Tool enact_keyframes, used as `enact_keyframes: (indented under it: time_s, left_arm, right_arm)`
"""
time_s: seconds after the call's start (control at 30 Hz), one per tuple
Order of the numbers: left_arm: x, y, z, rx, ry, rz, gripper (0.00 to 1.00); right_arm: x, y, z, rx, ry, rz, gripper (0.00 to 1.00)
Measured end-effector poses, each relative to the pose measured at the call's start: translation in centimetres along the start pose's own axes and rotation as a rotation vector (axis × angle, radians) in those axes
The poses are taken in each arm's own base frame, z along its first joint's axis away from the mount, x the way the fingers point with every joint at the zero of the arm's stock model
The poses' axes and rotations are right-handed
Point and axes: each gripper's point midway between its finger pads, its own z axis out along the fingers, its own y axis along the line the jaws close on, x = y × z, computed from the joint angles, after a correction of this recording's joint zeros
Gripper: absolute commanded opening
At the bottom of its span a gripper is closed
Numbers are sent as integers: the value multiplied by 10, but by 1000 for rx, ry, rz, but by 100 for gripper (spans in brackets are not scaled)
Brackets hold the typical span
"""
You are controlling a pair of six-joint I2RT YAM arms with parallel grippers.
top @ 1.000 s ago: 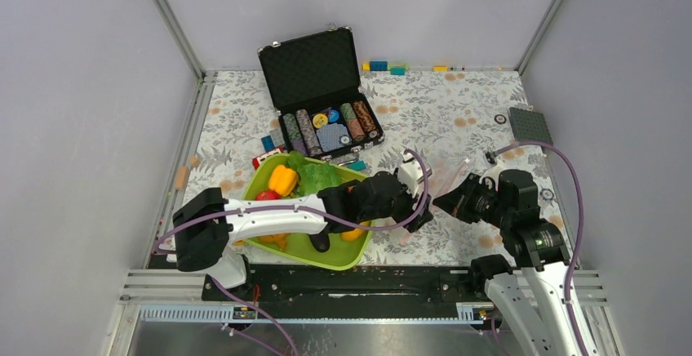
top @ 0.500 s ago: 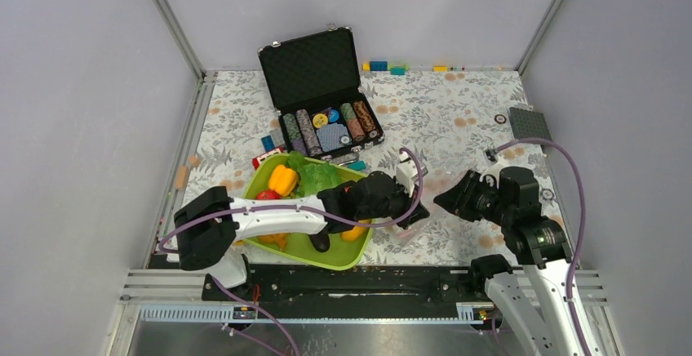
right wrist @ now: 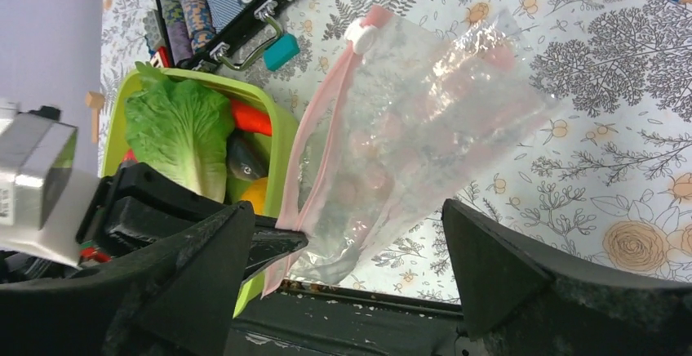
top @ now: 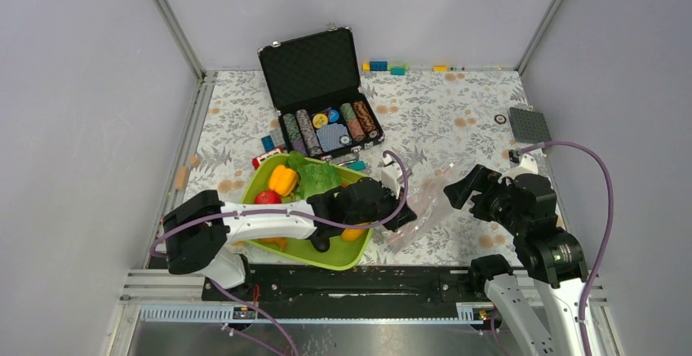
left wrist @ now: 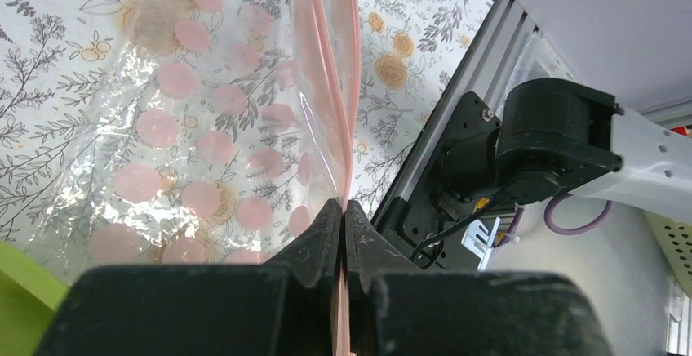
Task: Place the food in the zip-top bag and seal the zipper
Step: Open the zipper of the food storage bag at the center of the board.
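My right gripper needs to go down toward my left gripper, onto the pink zipper strip (top: 413, 200) (right wrist: 326, 145) between it and the white slider, as the slider end hangs unheld.
The clear zip-top bag (top: 430, 207) hangs slack over the floral table between the arms. My left gripper (left wrist: 343, 211) is shut on the pink zipper (left wrist: 326, 62) at the bag's near corner. It also shows in the top view (top: 404, 214) and as a black tip in the right wrist view (right wrist: 273, 242). My right gripper (top: 463, 189) stands open to the right of the bag (right wrist: 424, 119), touching nothing. The food lies in the lime-green tray (top: 343, 260): yellow pepper (top: 283, 180), lettuce (top: 318, 176), red apple (top: 268, 198), orange fruit (top: 352, 232); carrot (right wrist: 249, 117) and fish (right wrist: 241, 156) show too.
An open black case of poker chips (top: 326, 127) stands behind the tray. Small coloured blocks (top: 388, 67) line the back wall. A grey studded plate (top: 530, 125) lies at the right. The black base rail (top: 351, 282) runs along the near edge.
My right gripper has opened, let go of the bag and drawn back to the right. My left gripper has shut on the zipper strip and shifted slightly left with it.
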Motion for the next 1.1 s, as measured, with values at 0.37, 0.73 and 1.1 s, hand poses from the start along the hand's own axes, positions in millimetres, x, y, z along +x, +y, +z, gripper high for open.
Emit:
enact_keyframes:
  time_s: [0.37,0.73,1.1]
  left_arm:
    - [1,-11,-1,18,-7,-4,0]
    - [3,-14,-1,14,-11,-4,0]
    - [0,-27,-1,18,-9,7,0]
  right_arm:
    - [22,-11,31,34,116,19,83]
    - [40,-26,62,74,173,58,74]
    - [49,-30,79,78,194,102,72]
